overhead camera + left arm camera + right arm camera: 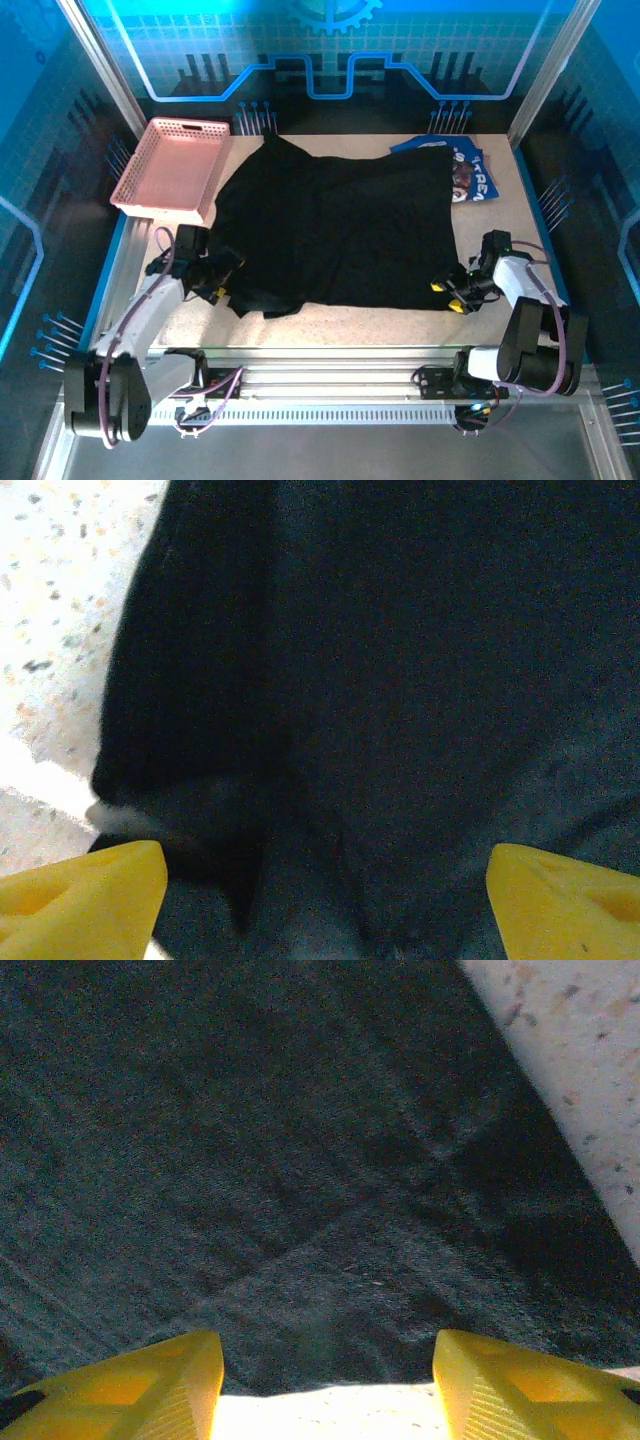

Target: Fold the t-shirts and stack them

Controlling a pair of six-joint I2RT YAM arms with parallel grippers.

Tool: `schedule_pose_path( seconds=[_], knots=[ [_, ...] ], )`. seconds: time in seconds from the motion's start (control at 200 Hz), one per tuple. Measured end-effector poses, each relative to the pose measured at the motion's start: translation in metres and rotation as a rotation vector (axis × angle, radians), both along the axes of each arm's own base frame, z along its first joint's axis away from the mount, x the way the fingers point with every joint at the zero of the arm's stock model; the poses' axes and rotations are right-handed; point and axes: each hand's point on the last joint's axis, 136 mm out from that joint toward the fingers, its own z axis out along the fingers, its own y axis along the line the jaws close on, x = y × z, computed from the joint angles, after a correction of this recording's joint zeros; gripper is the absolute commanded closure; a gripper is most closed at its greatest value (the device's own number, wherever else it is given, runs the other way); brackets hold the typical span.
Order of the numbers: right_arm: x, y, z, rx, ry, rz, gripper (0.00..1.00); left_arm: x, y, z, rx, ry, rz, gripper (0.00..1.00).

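Next, my left gripper needs to draw back and down to close on it.
The black t-shirt lies spread flat over the middle of the table. The blue t-shirt with white lettering peeks out from under its back right corner. My left gripper sits at the black shirt's front left corner. In the left wrist view the left gripper is open, yellow fingertips wide apart over bunched black cloth. My right gripper is at the shirt's front right corner. There the right gripper is open, with the hem just ahead of its fingertips and bare table between them.
A pink lattice basket stands at the back left, close to the black shirt's left edge. A strip of speckled table runs along the front, between the shirt and the arm bases. Frame posts rise at the back corners.
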Motion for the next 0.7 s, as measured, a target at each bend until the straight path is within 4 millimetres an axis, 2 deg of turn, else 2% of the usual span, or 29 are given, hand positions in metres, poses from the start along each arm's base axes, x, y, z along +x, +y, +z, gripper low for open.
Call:
schedule_pose_path(
  seconds=[0.135, 0.28, 0.405, 0.545, 0.7],
  knots=[
    [0.007, 0.001, 0.006, 0.001, -0.022, 0.008, 0.4, -0.035, -0.004, 0.009, 0.022, 0.035, -0.029, 0.22],
    [0.012, 0.0, 0.009, 0.001, -0.034, 0.009, 0.4, -0.075, -0.008, 0.0, 0.067, 0.162, -0.083, 0.46],
    [0.013, 0.0, 0.007, 0.004, -0.026, 0.009, 0.4, -0.092, -0.011, -0.008, 0.088, 0.231, -0.099, 0.6],
    [0.012, 0.001, 0.005, 0.015, -0.013, 0.01, 0.39, -0.104, -0.014, -0.029, 0.1, 0.301, -0.114, 0.6],
    [0.013, 0.003, 0.004, 0.023, -0.01, 0.019, 0.39, -0.1, -0.016, -0.054, 0.097, 0.332, -0.089, 0.59]
  ],
)
